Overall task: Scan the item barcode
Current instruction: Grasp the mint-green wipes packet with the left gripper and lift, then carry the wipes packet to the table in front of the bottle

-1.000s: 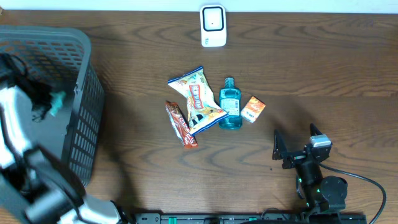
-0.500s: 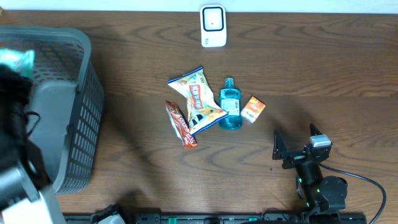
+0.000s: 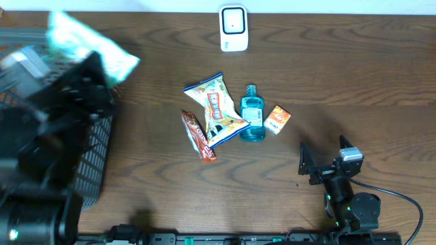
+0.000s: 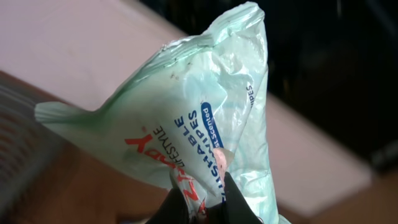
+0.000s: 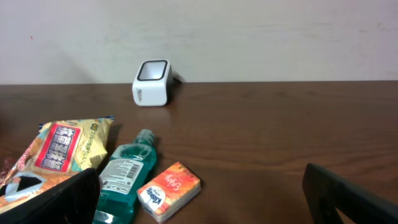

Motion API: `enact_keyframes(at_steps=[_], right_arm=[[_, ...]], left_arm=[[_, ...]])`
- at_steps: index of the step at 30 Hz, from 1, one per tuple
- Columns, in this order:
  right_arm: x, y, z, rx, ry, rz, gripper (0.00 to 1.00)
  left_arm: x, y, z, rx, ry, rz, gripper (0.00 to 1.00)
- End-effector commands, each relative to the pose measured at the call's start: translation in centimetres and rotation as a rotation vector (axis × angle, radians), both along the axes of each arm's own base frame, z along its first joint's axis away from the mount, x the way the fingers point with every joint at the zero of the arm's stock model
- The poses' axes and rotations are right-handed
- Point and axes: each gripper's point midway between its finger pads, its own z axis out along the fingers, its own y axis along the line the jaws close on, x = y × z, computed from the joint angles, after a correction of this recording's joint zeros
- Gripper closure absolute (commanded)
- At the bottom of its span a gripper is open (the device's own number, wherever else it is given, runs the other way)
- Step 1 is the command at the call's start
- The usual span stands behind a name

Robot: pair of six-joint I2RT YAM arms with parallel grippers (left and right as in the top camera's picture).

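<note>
The left gripper swings over, lowers and releases the packet next, since bare tabletop lies nearer me than the chip bag, to the right in the overhead view.
A pale green wipes packet with blue and red print fills the left wrist view, and my left gripper is shut on its lower edge. Overhead, the same packet is held high above the basket's far right corner, large and blurred. The white barcode scanner stands at the table's far edge, its window facing the right wrist view. My right gripper rests open at the front right with nothing between its fingers.
A grey mesh basket stands at the left, partly hidden by my left arm. Mid-table lie a chip bag, a snack bar, a teal mouthwash bottle and an orange tissue pack.
My left arm has risen out of the basket with the green packet, moving up and to the right towards the camera. The right arm has not moved.
</note>
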Motion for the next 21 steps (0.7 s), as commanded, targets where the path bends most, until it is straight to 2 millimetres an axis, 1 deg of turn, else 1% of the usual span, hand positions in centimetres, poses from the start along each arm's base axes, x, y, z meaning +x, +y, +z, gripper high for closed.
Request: enact_keyframes(at_steps=[1,4,6,10,12,16,17,21], right_arm=[[0.0,0.1,0.0,-0.009,-0.002,0.001,0.01],[0.0,0.1,0.0,-0.01,-0.002,0.001,0.01],[0.0,0.1,0.0,-0.009,-0.002,0.001,0.01],[0.0,0.1,0.0,-0.009,-0.002,0.001,0.01],[0.0,0.1,0.0,-0.009,-0.002,0.001,0.01],[0.0,0.1,0.0,-0.009,-0.002,0.001,0.01],[0.0,0.1,0.0,-0.009,-0.002,0.001,0.01],[0.0,0.1,0.0,-0.009,-0.002,0.001,0.01]], left_arm=[[0.5,-2.1,-2.3,0.095,0.077,-0.053,0.93],[0.8,-3.3,-4.8,0.141,0.173,-0.046,0.93],[1.0,-4.7,-6.3,0.182,0.217,-0.064,0.92],[1.1,-8.2,-9.0,0.259,0.287,-0.111,0.93],[1.1,-9.7,-10.6,0.235,0.339,-0.106,0.93],[0.6,-13.4,-14.7,0.136,0.477,-0.111,0.93],[0.4,-14.2,-16.1,0.124,0.516,-0.111,0.93],[-0.3,-16.8,-21.3,0.156,0.637,-0.119,0.93]])
